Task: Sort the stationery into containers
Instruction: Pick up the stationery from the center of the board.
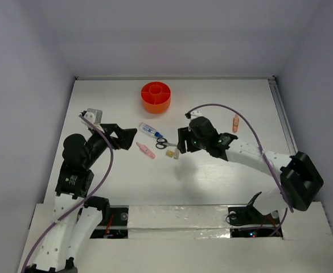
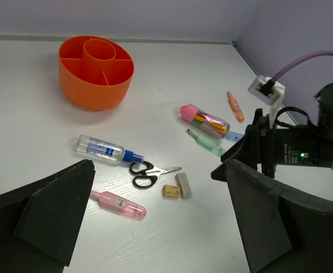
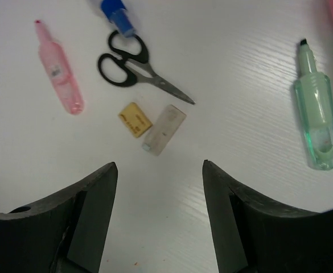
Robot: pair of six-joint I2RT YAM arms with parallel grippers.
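I will next lower my right gripper's open fingers on both sides of the narrow width of the grey eraser (image 1: 176, 154) (image 3: 164, 129), which is below the gripper and to its left in the top view.
The stationery lies loose on the white table. A blue-and-white tube (image 2: 103, 149), black-handled scissors (image 2: 145, 173), a pink capsule-like marker (image 2: 119, 205), a yellowish eraser (image 3: 135, 119) and a grey eraser (image 3: 164, 129) form one cluster. A green marker (image 3: 316, 119) lies to the right of it. An orange-pink piece (image 1: 235, 123) lies farther right. The orange container (image 1: 155, 96) stands at the back. My left gripper (image 1: 129, 138) is open, left of the pink marker and holding nothing. My right gripper (image 3: 159, 164) is open just above the table near the two erasers, with nothing between its fingers.
A pink-capped clear tube (image 2: 205, 118) with coloured sticks inside lies beside the green marker, under my right arm. The container's compartments (image 2: 95, 71) look bare. Grey walls bound the table on three sides.
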